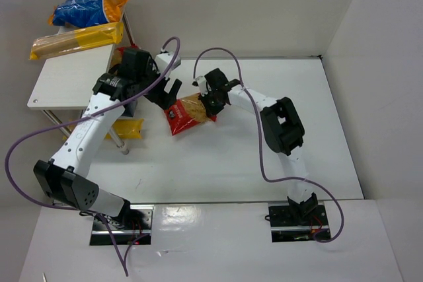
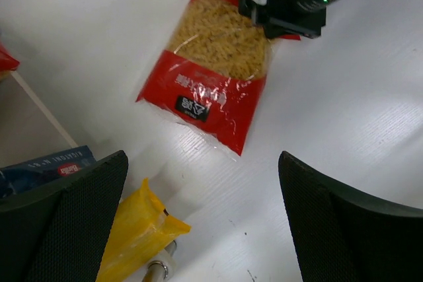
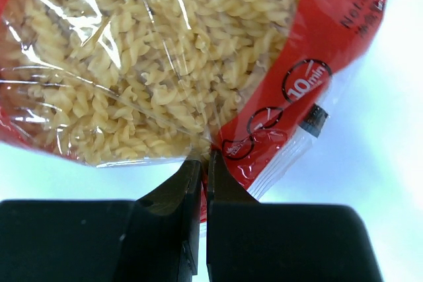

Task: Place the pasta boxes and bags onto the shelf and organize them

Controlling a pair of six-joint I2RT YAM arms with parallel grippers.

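My open left gripper is by the bag's red end, so I should next gently move the bag's edge (image 1: pixel 213 117) (image 3: pixel 242 162) in my right gripper outward over the tabletop and let it go.
A clear bag of spiral pasta with a red label (image 1: pixel 185 115) lies on the table right of the shelf; it shows in the left wrist view (image 2: pixel 215 64) and fills the right wrist view (image 3: pixel 165 57). My right gripper (image 1: pixel 210 105) is shut on the bag's edge (image 3: pixel 206 156). My left gripper (image 1: pixel 168 96) is open and empty, just left of and above the bag, its fingers (image 2: pixel 66 222) wide apart. On the shelf's white top board (image 1: pixel 69 77) lie a long yellow spaghetti bag (image 1: pixel 79 39) and a blue-and-orange bag (image 1: pixel 89 8).
A yellow pack (image 1: pixel 127 127) lies on a lower tier by the shelf leg, also seen in the left wrist view (image 2: pixel 135 236). A blue pack (image 2: pixel 43 168) sits beside it. Purple cables loop over both arms. White walls enclose the table.
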